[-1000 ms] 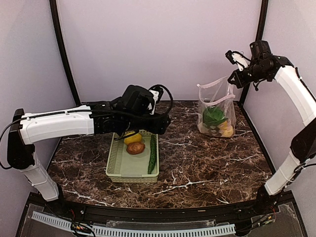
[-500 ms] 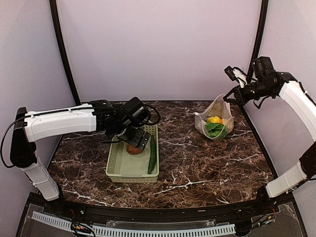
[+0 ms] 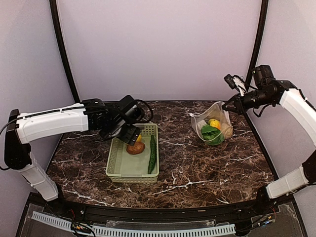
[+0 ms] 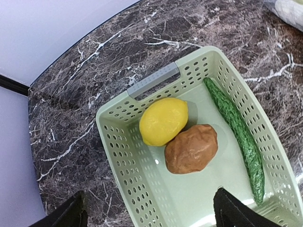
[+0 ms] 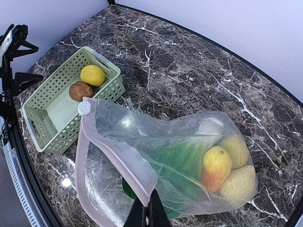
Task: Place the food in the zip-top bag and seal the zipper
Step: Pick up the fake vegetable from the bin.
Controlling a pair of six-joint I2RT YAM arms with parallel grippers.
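Note:
The brown potato (image 3: 136, 148) (image 4: 191, 148) lies below my open left gripper and to its right in the top view, with bare basket bottom next to it. My left gripper will move down over it next.
A yellow lemon (image 4: 163, 121), a brown potato (image 4: 191, 148) and a dark green cucumber (image 4: 236, 137) lie in the pale green basket (image 4: 151, 82). My left gripper (image 4: 151, 218) hovers open over the basket's left side (image 3: 114, 157), holding nothing. The zip-top bag (image 3: 213, 127) slumps on the table at back right with its mouth gaping. Inside it are green bok choy (image 5: 177, 163), an orange-yellow fruit (image 5: 216, 164) and pale yellow pieces (image 5: 239, 186). My right gripper (image 5: 147, 213) is shut on the bag's pinkish zipper strip (image 5: 124, 163). The white slider (image 5: 85, 108) sits at the strip's far end.
The basket (image 3: 133, 165) stands left of centre on the dark marble table (image 3: 197, 168). Purple walls close in the back and sides, with black posts (image 3: 64, 54) at the corners. In the right wrist view, the left arm's gripper (image 5: 12, 52) shows at the left edge.
The left gripper drew back left over the basket and opened wider. The right gripper came down, and the bag went from hanging upright to slumped on the table.

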